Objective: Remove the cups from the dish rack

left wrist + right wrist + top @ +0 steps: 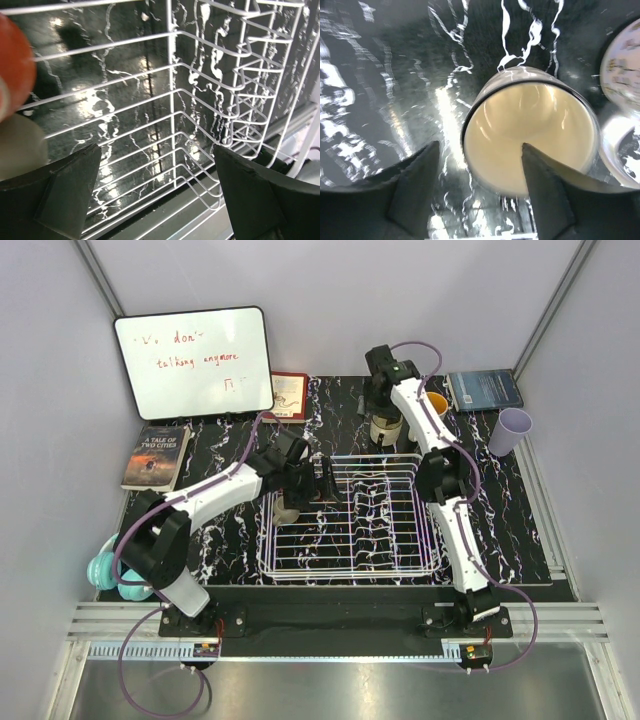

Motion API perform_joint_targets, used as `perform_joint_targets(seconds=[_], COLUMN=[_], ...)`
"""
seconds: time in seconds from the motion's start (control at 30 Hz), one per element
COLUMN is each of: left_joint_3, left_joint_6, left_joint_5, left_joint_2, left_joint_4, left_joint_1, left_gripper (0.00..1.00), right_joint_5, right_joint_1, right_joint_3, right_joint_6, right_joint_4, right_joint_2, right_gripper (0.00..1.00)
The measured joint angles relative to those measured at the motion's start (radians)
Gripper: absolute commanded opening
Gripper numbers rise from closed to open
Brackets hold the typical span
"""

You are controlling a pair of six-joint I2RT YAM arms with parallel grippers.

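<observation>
I need to turn my left gripper next and move it over and down around the orange cup [15, 67], because that cup is to its left in the wrist view.
The white wire dish rack [350, 540] lies mid-table. My left gripper [316, 480] hovers open over its far left corner; in the left wrist view the left gripper [156, 149] has only rack wires [200, 90] between its fingers. A blurred orange cup [14, 70] and a cream cup [20, 150] sit at that view's left edge. A cream cup [289, 508] stands in the rack's left end. My right gripper [384, 416] is open behind the rack, over a cream mug [530, 130] upright on the table. The right gripper [480, 147] straddles the mug's near wall without pinching it.
An orange cup [437, 403] and a lavender tumbler [513, 430] stand on the table at the right. A whiteboard [193, 362], books [157, 455] [485, 390] and teal headphones [110, 570] ring the mat. A pale printed round thing [625, 65] lies beside the mug.
</observation>
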Motion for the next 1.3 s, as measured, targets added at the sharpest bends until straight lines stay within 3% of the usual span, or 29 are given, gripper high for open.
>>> perform_joint_targets(seconds=[0.2,0.37,0.5,0.7,0.8,0.93,1.1,1.3], left_joint_3=[0.023,0.023,0.031,0.052,0.107,0.117,0.122,0.134], left_joint_6=[0.043,0.064,0.065,0.074,0.095,0.116,0.141,0.158], left_joint_5=[-0.09,-0.201,-0.304,-0.433,-0.478,-0.509,-0.528,-0.522], left_joint_2=[-0.018,-0.092,-0.129,-0.129,-0.094,-0.062,-0.014,0.058], left_joint_4=[-0.044,-0.064,-0.073,-0.133,-0.178,-0.201,-0.219,-0.195], left_joint_1=[-0.001,-0.002,-0.002,-0.003,-0.003,-0.003,-0.003,0.002], left_gripper=[0.99,0.99,0.99,0.99,0.99,0.99,0.99,0.99], right_joint_5=[0.027,0.077,0.213,0.483,0.445,0.377,0.321,0.279], right_joint_1=[0.032,0.11,0.226,0.436,0.468,0.454,0.454,0.454], right_joint_3=[0.0,-0.083,-0.269,-0.694,-0.96,-1.143,-1.225,-1.264], right_joint_6=[-0.001,-0.01,-0.005,-0.033,-0.023,-0.012,-0.01,-0.01], right_joint_4=[0.001,0.018,0.04,0.143,0.235,0.296,0.352,0.389], right_joint_2=[-0.163,-0.389,-0.6,-0.866,-1.006,-1.17,-1.353,-1.455], right_gripper=[1.0,1.0,1.0,1.0,1.0,1.0,1.0,1.0])
